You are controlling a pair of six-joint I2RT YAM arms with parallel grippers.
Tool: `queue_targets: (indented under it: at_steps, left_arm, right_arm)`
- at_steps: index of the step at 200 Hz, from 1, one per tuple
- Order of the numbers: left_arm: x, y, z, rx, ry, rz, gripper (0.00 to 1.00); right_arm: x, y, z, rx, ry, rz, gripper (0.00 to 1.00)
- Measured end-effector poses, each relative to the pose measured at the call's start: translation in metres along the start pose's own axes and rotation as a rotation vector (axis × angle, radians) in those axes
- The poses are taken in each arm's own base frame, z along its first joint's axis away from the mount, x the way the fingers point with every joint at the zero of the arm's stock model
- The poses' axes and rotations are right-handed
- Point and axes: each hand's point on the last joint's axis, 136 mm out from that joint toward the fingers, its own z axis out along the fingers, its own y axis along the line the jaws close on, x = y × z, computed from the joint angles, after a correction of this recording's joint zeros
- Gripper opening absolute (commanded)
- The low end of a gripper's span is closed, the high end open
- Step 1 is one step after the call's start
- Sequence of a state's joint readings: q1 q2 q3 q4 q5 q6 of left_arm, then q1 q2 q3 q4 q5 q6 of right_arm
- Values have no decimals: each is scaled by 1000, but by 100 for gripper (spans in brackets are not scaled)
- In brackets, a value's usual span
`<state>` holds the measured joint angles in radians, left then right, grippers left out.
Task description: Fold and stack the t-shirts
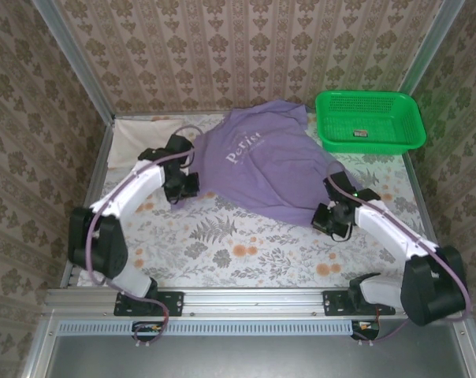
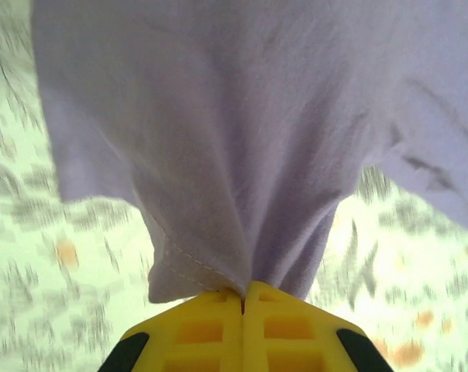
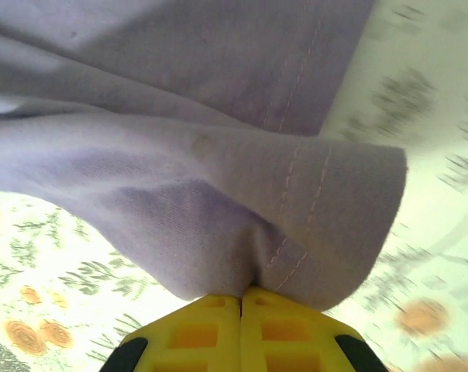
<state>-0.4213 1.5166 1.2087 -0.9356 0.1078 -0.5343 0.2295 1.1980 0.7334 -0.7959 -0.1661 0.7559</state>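
Folds still crease the shirt's cloth. My right gripper should move back and away from my left gripper, over the bare floral tabletop, and release the shirt's hem there.
The purple t-shirt (image 1: pixel 265 161) with white chest lettering is stretched over the middle of the floral table, held between both arms. My left gripper (image 1: pixel 186 183) is shut on its left edge. In the left wrist view the yellow jaws (image 2: pixel 243 291) pinch a stitched hem, and the cloth (image 2: pixel 242 132) hangs in folds above the table. My right gripper (image 1: pixel 333 208) is shut on the shirt's lower right edge; its jaws (image 3: pixel 241 293) clamp a bunched hem (image 3: pixel 218 194). A plain cream t-shirt (image 1: pixel 147 130) lies flat at the back left, beside the purple one.
A green mesh basket (image 1: pixel 403 126) stands at the back right with a small dark object (image 1: pixel 361 134) inside. Patterned walls close in the back and both sides. The floral tablecloth (image 1: pixel 238 252) lies bare in front of the shirt.
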Motion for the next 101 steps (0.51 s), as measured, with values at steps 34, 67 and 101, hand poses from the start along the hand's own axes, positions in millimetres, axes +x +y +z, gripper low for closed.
queue_targets:
  at_steps: [34, 67, 101]
  left_arm:
    - [62, -3, -11, -16, 121, 46, 17]
    - [105, -7, -30, 6, 214, 79, 59]
    - [70, -8, -59, -2, 124, 48, 71]
  right_arm:
    - [22, -32, -5, 62, 50, 105, 0]
    - [24, -59, -10, 124, 61, 225, 0]
    - [16, -84, -24, 171, -8, 351, 0]
